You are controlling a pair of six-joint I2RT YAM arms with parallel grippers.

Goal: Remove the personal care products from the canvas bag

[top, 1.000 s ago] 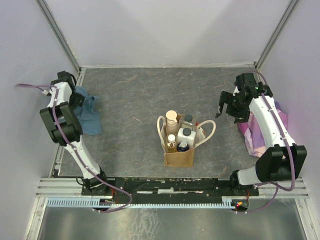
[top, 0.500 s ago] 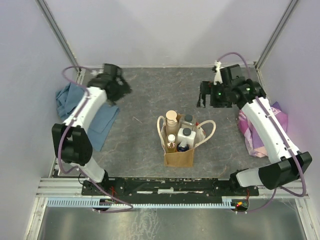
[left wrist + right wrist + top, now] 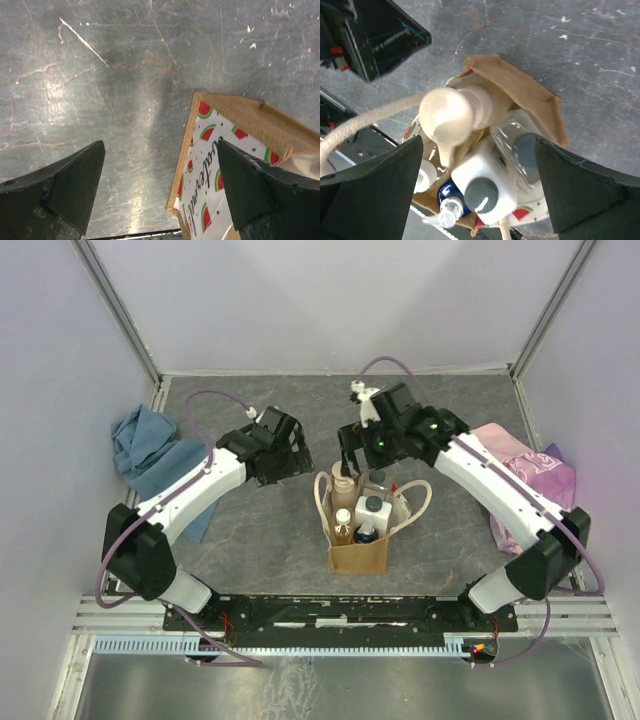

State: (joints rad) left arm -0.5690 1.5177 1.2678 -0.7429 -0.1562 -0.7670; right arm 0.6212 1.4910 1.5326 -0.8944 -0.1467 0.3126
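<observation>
My fingers are open, and the top end of the clear bottle is uncovered between them. My right gripper should next move down into the canvas bag (image 3: 358, 552), onto the clear bottle by its grey cap (image 3: 377, 478).
The canvas bag (image 3: 358, 552) stands upright at the table's middle, its watermelon-print outer side showing in the left wrist view (image 3: 220, 150). It holds a tall beige bottle with cream cap (image 3: 343, 478) (image 3: 451, 117), a white squarish bottle with dark cap (image 3: 372, 510) (image 3: 485, 187), a clear one with grey cap (image 3: 525, 150), an amber one (image 3: 343, 524) and a dark blue one (image 3: 365, 533) (image 3: 451, 200). My right gripper (image 3: 358, 455) (image 3: 477, 190) is open above the bottles. My left gripper (image 3: 290, 453) (image 3: 160, 185) is open and empty just left of the bag.
A blue cloth (image 3: 150, 445) lies at the far left by the wall. A pink-purple floral cloth (image 3: 530, 465) lies at the right under my right arm. Bare grey tabletop (image 3: 250, 530) surrounds the bag. The left gripper shows dark at the right wrist view's top left (image 3: 375, 30).
Both arms have swung in from the side walls to the bag in the middle. The blue cloth has shifted a little. The bag and bottles have not moved.
</observation>
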